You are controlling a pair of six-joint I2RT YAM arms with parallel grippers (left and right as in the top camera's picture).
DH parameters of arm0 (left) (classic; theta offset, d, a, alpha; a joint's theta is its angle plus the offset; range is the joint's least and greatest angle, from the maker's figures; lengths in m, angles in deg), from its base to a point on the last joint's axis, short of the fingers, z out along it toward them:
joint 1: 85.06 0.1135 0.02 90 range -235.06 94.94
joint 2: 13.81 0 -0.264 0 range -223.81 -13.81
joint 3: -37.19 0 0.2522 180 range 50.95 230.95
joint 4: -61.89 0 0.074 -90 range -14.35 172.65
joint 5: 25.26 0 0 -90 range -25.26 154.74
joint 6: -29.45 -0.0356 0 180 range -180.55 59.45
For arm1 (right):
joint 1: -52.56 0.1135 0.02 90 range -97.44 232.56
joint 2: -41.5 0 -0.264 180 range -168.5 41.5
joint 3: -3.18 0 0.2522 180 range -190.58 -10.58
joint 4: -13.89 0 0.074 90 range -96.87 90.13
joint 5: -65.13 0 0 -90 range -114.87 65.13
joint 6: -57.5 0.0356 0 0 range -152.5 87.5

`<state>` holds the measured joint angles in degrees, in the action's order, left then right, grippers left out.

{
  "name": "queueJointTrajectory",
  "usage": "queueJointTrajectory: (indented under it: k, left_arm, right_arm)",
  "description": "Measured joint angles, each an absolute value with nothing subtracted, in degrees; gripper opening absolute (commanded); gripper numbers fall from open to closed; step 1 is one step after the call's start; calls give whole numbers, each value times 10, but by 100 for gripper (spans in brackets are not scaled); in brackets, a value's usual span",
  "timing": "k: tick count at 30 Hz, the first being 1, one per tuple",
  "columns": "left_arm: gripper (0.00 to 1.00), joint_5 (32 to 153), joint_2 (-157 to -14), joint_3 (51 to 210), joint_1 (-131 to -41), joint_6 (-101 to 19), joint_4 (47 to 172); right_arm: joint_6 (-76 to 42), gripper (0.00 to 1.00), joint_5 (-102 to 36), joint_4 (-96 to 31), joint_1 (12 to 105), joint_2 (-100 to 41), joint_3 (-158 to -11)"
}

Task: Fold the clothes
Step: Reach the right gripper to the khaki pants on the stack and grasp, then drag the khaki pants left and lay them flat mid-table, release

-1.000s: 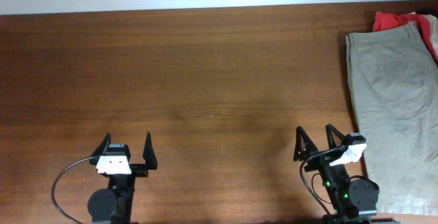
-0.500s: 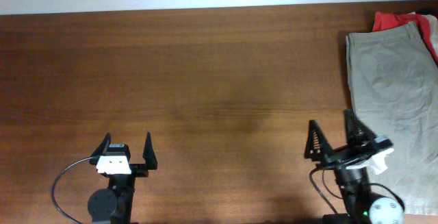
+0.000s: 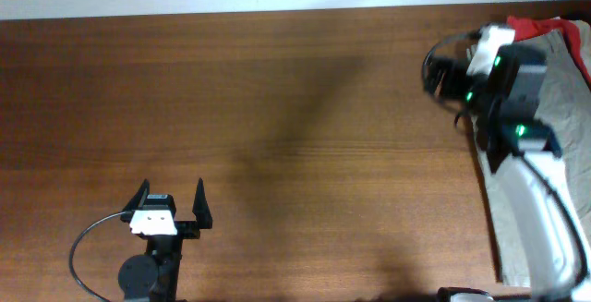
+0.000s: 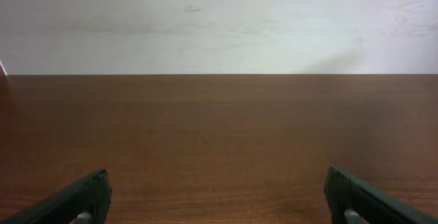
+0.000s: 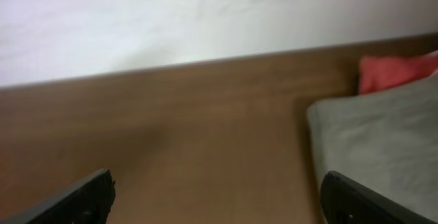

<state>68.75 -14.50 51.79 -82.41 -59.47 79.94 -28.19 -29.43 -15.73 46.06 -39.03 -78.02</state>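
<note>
The right gripper moves over and down onto the shorts' edge near their far corner (image 3: 476,120) (image 5: 319,152) next, as that lies below it and to its right in the wrist view.
Pale khaki shorts (image 3: 565,108) lie flat at the table's right edge; they also show at the right of the right wrist view (image 5: 383,135). A red-orange garment (image 3: 528,27) pokes out from under their far end and shows in the right wrist view (image 5: 395,72). No black shorts are in view. My right gripper (image 3: 443,69) is raised above the table by the shorts' far left corner, open and empty (image 5: 215,200). My left gripper (image 3: 173,202) rests at the near left, open and empty (image 4: 219,200), far from the clothes.
The brown wooden table (image 3: 277,108) ends at a white wall (image 4: 219,18) at the back. The right arm's white link (image 3: 540,219) crosses over the near part of the shorts. The shorts run off the table's right side.
My right arm has lifted from its rest at the near right and swung away to the far right, above the shorts' far left corner. The left arm has not moved.
</note>
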Motion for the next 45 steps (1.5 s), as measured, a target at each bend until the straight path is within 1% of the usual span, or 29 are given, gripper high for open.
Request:
queueJointTrajectory:
  k: [2,8,10,13,16,18,20,21,22,23,25,26,28,31,34,40,42,43,45]
  left_arm:
    - [99,687,-145,518,-824,-595,800]
    - [99,687,-145,518,-824,-595,800]
    - [99,687,-146,518,-824,-595,800]
    - [99,687,-145,518,-824,-595,800]
    - [99,687,-145,518,-824,-595,800]
    - [99,687,-145,518,-824,-594,800]
    - [99,687,-145,518,-824,-594,800]
    - [99,687,-145,518,-824,-595,800]
    - [99,687,-145,518,-824,-595,800]
    - [99,687,-145,518,-824,-595,800]
    - [99,687,-145,518,-824,-595,800]
    - [99,687,-145,518,-824,-595,800]
    - [99,687,-145,518,-824,-594,800]
    - [99,687,-145,518,-824,-594,800]
    - [99,687,-145,518,-824,-595,799]
    - [99,687,-145,518,-824,-595,800]
    - [99,687,-145,518,-824,-595,800]
    - [99,687,-145,518,-824,-595,800]
    - [99,687,-145,518,-824,-595,800]
  right_arm:
    - [-303,99,-268,-153,437,-446,-830]
    - [-377,99,-143,-251,380,-696,-976]
    - [-404,99,-125,-235,380,-753,-1001]
    - [-424,100,-104,-206,381,-799,-1008]
    - [-436,96,-93,-191,381,-835,-1009]
    - [-438,91,-91,-187,381,-852,-1009]
    - [-439,77,-90,-187,381,-863,-1010]
    - [-441,60,-88,-184,381,-868,-1010]
    - [-443,48,-88,-182,381,-868,-1011]
    - [-444,46,-86,-182,381,-868,-1012]
    - [-442,46,-84,-181,381,-868,-1012]
    - [-439,43,-84,-180,381,-868,-1012]
    - [-426,33,-83,-178,381,-868,-1012]
    - [-403,32,-83,-177,381,-868,-1013]
    - [-389,29,-84,-179,381,-864,-1014]
    - [-373,31,-84,-184,381,-832,-1016]
    - [-372,15,-84,-187,381,-830,-1016]
    - [-373,11,-84,-189,381,-829,-1016]
    - [-370,10,-84,-192,381,-828,-1016]
